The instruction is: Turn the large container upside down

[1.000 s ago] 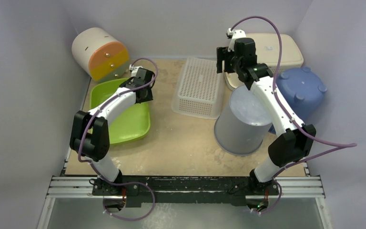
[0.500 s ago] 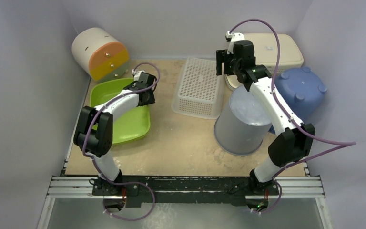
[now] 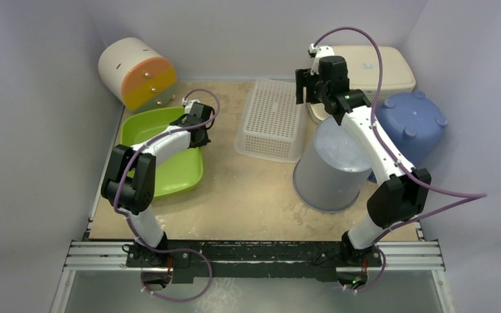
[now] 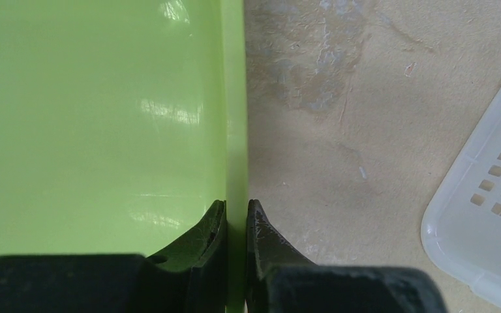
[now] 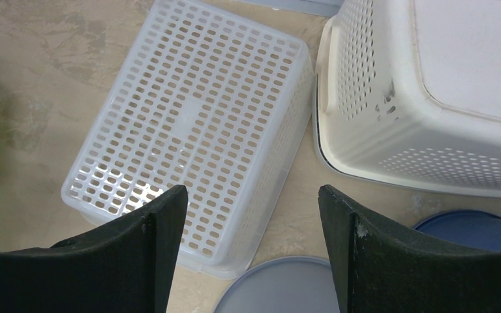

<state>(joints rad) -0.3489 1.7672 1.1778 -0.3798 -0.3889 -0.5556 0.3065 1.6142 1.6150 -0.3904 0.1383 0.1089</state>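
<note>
The tub [image 3: 173, 173] lies with its opening up. My left gripper needs to turn it over next, up and to the left in the top view, and let go of it above bare tabletop [image 3: 223, 145] beside the basket.
The large container is a lime-green open tub [image 3: 173, 173] lying mouth up at the left of the table. My left gripper [image 3: 199, 132] stands at its right rim. In the left wrist view one finger is inside the green wall [image 4: 104, 117] and the other outside over the table, both pressed against the rim [image 4: 235, 98], so the left gripper [image 4: 236, 212] is shut on it. My right gripper [image 3: 305, 83] hangs open high at the back, with nothing between its fingers [image 5: 253, 199].
A white perforated basket [image 3: 273, 120] [image 5: 182, 124] lies upside down in the middle. A cream basket [image 3: 372, 65] [image 5: 430, 85], a grey bin [image 3: 329, 169] [image 5: 280, 297] and a blue bin [image 3: 411, 120] crowd the right. An orange-fronted drawer unit [image 3: 137, 72] stands back left.
The left gripper slid a little to the tub's right rim and closed on it. The right arm barely moved and stayed open.
</note>
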